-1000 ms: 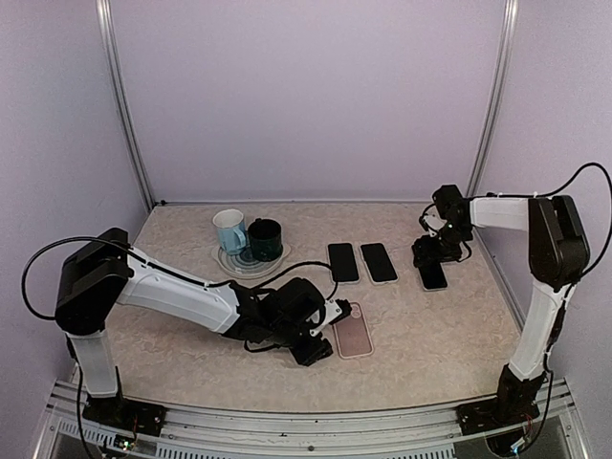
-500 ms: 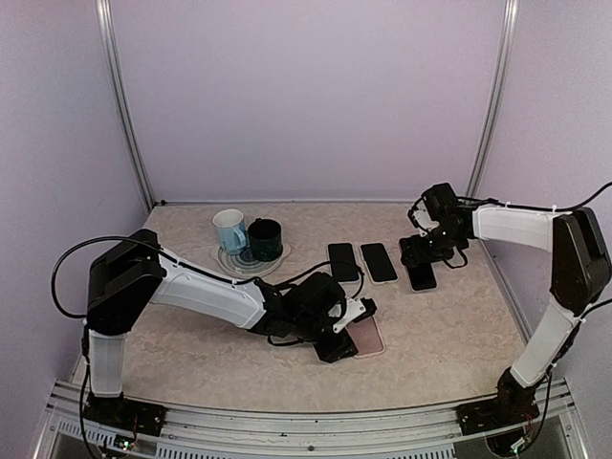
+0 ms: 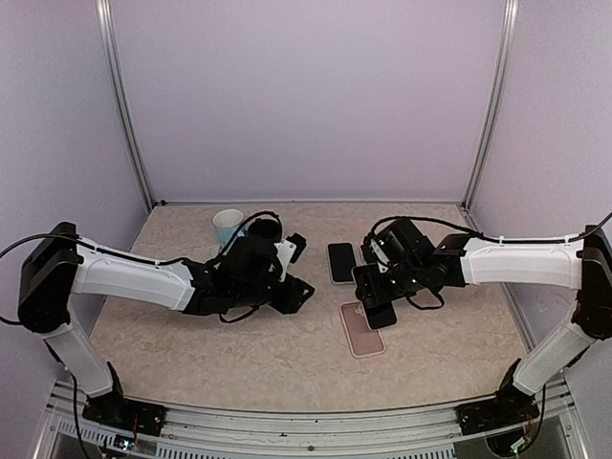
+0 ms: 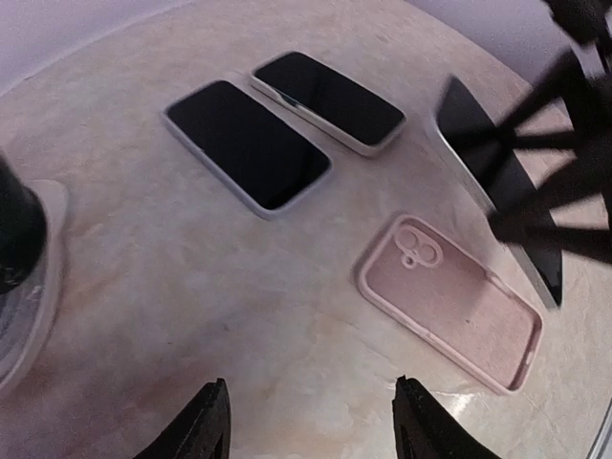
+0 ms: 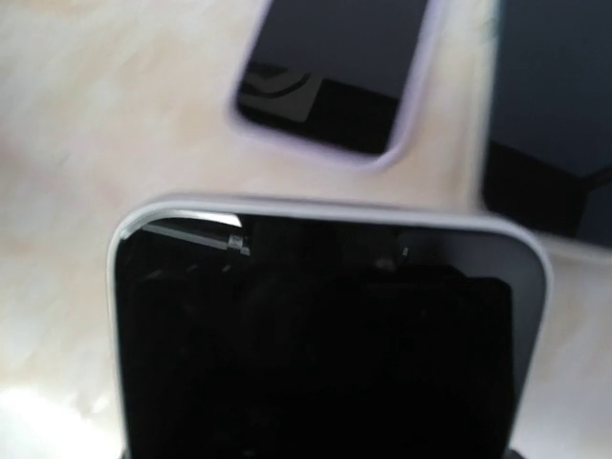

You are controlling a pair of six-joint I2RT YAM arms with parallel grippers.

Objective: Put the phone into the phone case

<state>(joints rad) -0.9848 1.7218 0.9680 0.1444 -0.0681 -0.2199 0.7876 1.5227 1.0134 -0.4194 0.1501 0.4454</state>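
Observation:
The case's open tray (image 3: 361,334) is below my right gripper and to its left in the top view. My right gripper will next lower the tilted phone there, level it, and then release it.
The pink phone case (image 3: 363,335) (image 4: 449,301) lies open side up on the table, camera cutout toward the back. My right gripper (image 3: 371,290) is shut on a black phone (image 3: 382,312) (image 4: 483,163) (image 5: 306,354) and holds it tilted just above the case's far end. In the right wrist view the phone hides the fingers. My left gripper (image 3: 292,277) (image 4: 314,421) is open with nothing between its fingers, well to the left of the case.
Two other phones (image 4: 247,143) (image 4: 327,96) lie face up side by side behind the case; they show in the right wrist view as phone (image 5: 335,67) and phone (image 5: 555,115). A light blue mug (image 3: 228,226) and a dark mug (image 4: 14,229) stand at the back left.
My right arm carried the phone from the far right to just above the case. My left gripper drew back from the case toward the left.

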